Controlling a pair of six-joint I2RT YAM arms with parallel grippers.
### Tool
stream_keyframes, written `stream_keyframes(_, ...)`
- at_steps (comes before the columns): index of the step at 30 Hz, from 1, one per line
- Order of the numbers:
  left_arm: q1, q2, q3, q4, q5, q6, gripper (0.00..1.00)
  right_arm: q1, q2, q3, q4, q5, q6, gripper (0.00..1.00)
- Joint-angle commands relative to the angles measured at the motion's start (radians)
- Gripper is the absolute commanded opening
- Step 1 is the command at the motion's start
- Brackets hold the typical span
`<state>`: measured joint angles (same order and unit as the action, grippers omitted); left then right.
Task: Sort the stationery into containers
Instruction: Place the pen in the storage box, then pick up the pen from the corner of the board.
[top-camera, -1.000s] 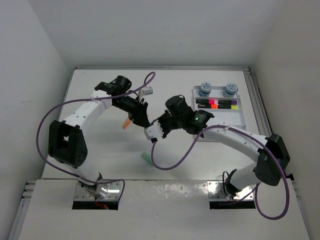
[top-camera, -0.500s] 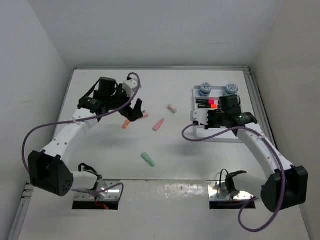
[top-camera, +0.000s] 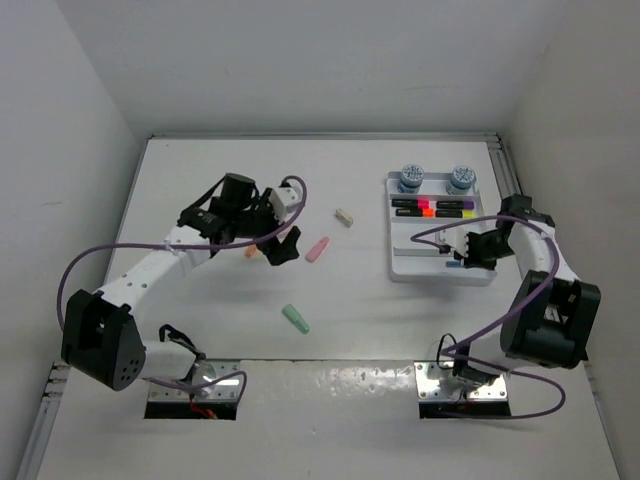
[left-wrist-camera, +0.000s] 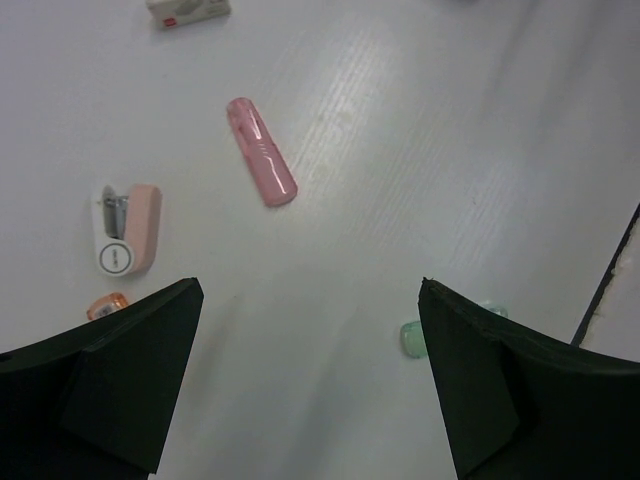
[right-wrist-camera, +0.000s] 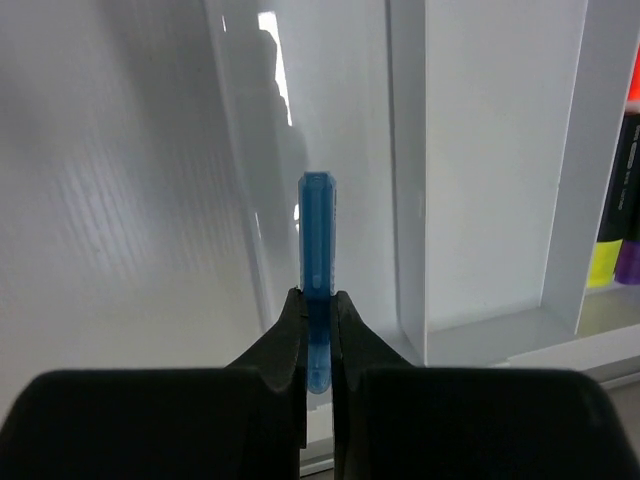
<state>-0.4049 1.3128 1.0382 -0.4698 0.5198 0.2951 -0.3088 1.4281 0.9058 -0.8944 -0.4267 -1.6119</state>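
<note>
The green stub (top-camera: 295, 318) (left-wrist-camera: 412, 335) lies sideways, so my left gripper needs to move back and down onto it and turn its open fingers to go around it.
My left gripper (top-camera: 283, 244) (left-wrist-camera: 308, 300) hangs open over the table with nothing between its fingers. Beyond it lie a pink stub (left-wrist-camera: 262, 152) (top-camera: 317, 249), a small pink-and-white stapler-like piece (left-wrist-camera: 128, 228) and an orange stub (left-wrist-camera: 106, 305) (top-camera: 250, 251). A green stub (top-camera: 295, 318) (left-wrist-camera: 412, 335) lies nearer the arms. A beige block (top-camera: 344, 216) sits farther back. My right gripper (right-wrist-camera: 317, 300) (top-camera: 458, 256) is shut on a blue stub (right-wrist-camera: 318, 230) over the near section of the white tray (top-camera: 400, 262) (right-wrist-camera: 405, 150).
In the tray's back row stand two blue-white pots (top-camera: 411, 178) (top-camera: 461, 178), with black markers (top-camera: 432, 208) (right-wrist-camera: 625, 180) in the rows in front of them. The tray's raised dividers run beside the blue stub. The table's right rail (top-camera: 512, 190) is close behind my right arm.
My right arm has swung from the table's middle to the tray with the blue stub. My left gripper's jaws have spread wide and it has shifted slightly toward the pink stub.
</note>
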Motion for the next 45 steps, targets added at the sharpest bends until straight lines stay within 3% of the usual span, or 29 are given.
stream_keyframes(1, -0.032, -0.018, -0.038, 0.04, 0.002, 0.079, 0.96, -0.026, 0.037, 0.059, -0.017, -0.027, -0.132, 0.0)
stream_keyframes(4, -0.046, -0.004, -0.056, 0.019, 0.028, 0.145, 0.93, -0.039, 0.09, 0.071, 0.003, 0.0, -0.135, 0.0)
stream_keyframes(7, -0.061, 0.025, -0.069, -0.111, 0.078, 0.361, 0.92, -0.05, 0.123, 0.062, 0.029, 0.035, -0.138, 0.18)
stream_keyframes(8, -0.064, 0.029, -0.076, -0.127, 0.086, 0.396, 0.91, -0.056, 0.123, 0.058, 0.031, 0.04, -0.138, 0.32)
stream_keyframes(11, -0.103, 0.045, -0.111, -0.165, 0.095, 0.524, 0.88, -0.065, 0.1, 0.041, 0.032, 0.026, -0.128, 0.45)
stream_keyframes(14, -0.15, 0.062, -0.15, -0.145, 0.08, 0.601, 0.83, -0.066, 0.052, 0.042, 0.025, -0.013, -0.071, 0.49)
stream_keyframes(22, -0.244, 0.147, -0.214, -0.084, 0.043, 0.731, 0.79, 0.049, -0.106, 0.154, -0.08, -0.214, 0.378, 0.51)
stream_keyframes(31, -0.311, 0.178, -0.268, -0.057, 0.0, 0.799, 0.78, 0.186, -0.262, 0.111, -0.067, -0.251, 0.596, 0.52)
stream_keyframes(37, -0.334, 0.244, -0.299, -0.012, -0.046, 0.785, 0.7, 0.253, -0.297, 0.145, -0.092, -0.279, 0.743, 0.55)
stream_keyframes(40, -0.341, 0.258, -0.302, -0.01, -0.058, 0.777, 0.61, 0.295, -0.314, 0.142, -0.077, -0.274, 0.848, 0.57)
stream_keyframes(45, -0.342, 0.223, -0.276, -0.038, -0.053, 0.745, 0.33, 0.401, -0.302, 0.15, -0.078, -0.274, 1.019, 0.59)
